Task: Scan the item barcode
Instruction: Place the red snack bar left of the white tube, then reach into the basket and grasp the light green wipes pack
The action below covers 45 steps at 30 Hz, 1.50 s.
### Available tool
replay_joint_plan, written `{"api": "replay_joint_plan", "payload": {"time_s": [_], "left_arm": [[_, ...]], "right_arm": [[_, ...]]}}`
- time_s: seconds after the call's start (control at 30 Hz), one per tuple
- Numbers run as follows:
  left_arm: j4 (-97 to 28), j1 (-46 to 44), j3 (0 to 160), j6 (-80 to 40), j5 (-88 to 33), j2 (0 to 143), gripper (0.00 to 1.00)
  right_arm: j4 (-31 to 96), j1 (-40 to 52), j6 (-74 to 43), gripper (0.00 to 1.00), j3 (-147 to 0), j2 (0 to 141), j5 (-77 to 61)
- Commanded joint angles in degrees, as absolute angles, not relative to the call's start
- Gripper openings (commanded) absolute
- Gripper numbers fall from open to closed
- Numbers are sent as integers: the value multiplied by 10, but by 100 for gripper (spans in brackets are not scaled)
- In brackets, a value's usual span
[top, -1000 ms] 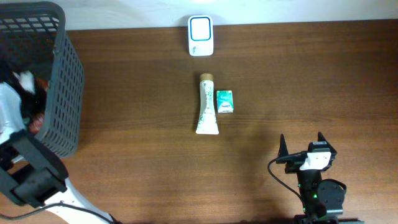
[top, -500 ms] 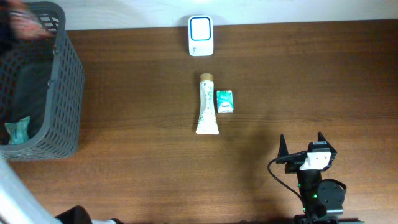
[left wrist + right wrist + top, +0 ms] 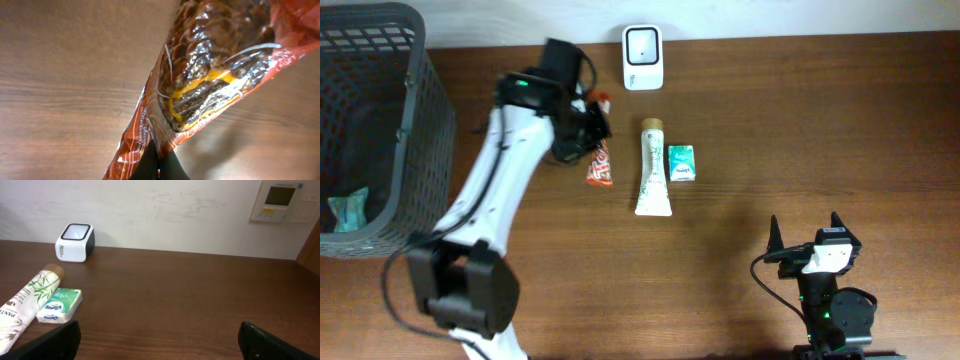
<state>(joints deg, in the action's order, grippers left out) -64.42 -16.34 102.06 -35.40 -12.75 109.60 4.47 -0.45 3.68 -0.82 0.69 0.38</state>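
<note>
I should move my left gripper to its right in the overhead view, then lower the packet and let it go, because there is bare wood (image 3: 628,166) beside the cream tube below there.
A red-orange snack packet (image 3: 601,163) hangs just left of the cream tube, and my left gripper (image 3: 582,135) is shut on its middle. In the left wrist view the packet (image 3: 210,75) fills the frame over the wooden table, its edge pinched between my black fingertips (image 3: 159,167). The white barcode scanner (image 3: 643,58) stands at the table's far edge, right of the left gripper; it also shows as a scanner (image 3: 75,242) at the left of the right wrist view. My right gripper (image 3: 805,240) rests open near the front right, nothing between its fingers.
A cream tube (image 3: 651,168) and a small green tissue pack (image 3: 681,162) lie side by side mid-table. A dark mesh basket (image 3: 415,150) stands at the far left with a green item (image 3: 348,208) inside. A wall panel (image 3: 280,200) hangs behind the table.
My left arm has swung out of the basket to the table's middle, carrying the red-orange packet to beside the cream tube. The right arm has stayed still.
</note>
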Motion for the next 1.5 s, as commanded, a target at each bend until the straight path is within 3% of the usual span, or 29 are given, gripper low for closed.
{"api": "replay_joint_plan", "payload": {"time_s": [0.0,0.23,0.27,0.33,0.4,0.5,0.6,0.67,0.8,0.87,0.97,1.07,1.1,1.13,1.27,1.47], "left_arm": [[-625,-189,1003,-380,-86,1151,0],[-564,-225,1003,-379,-81,1247,0],[-551,-225,1003,-379,-75,1248,10],[-536,-218,1017,-342,-66,1248,45],[-553,-201,1059,-311,-66,1244,69],[-623,-155,1190,-292,-66,1228,70],[-672,-93,1376,-193,-65,1206,69],[-688,-37,1496,-151,-38,1195,91],[-680,94,1636,-129,121,1185,84],[-675,152,1641,-74,138,1185,81],[-700,232,1591,15,138,1185,85],[-691,285,1466,64,130,1185,84],[-680,291,1418,89,129,1185,74],[-667,296,1374,110,129,1185,73],[-594,312,1143,217,142,1185,73],[-495,323,975,224,288,1185,75]], "right_arm": [[46,-8,41,99,-3,4,7],[46,-8,41,99,-3,4,7],[46,-8,41,99,-3,4,7],[46,-8,41,99,-3,4,7],[46,-8,41,99,-3,4,7],[46,-8,41,99,-3,4,7],[46,-8,41,99,-3,4,7],[46,-8,41,99,-3,4,7],[46,-8,41,99,-3,4,7],[46,-8,41,99,-3,4,7],[46,-8,41,99,-3,4,7],[46,-8,41,99,-3,4,7],[46,-8,41,99,-3,4,7],[46,-8,41,99,-3,4,7],[46,-8,41,99,-3,4,7],[46,-8,41,99,-3,4,7]]}}
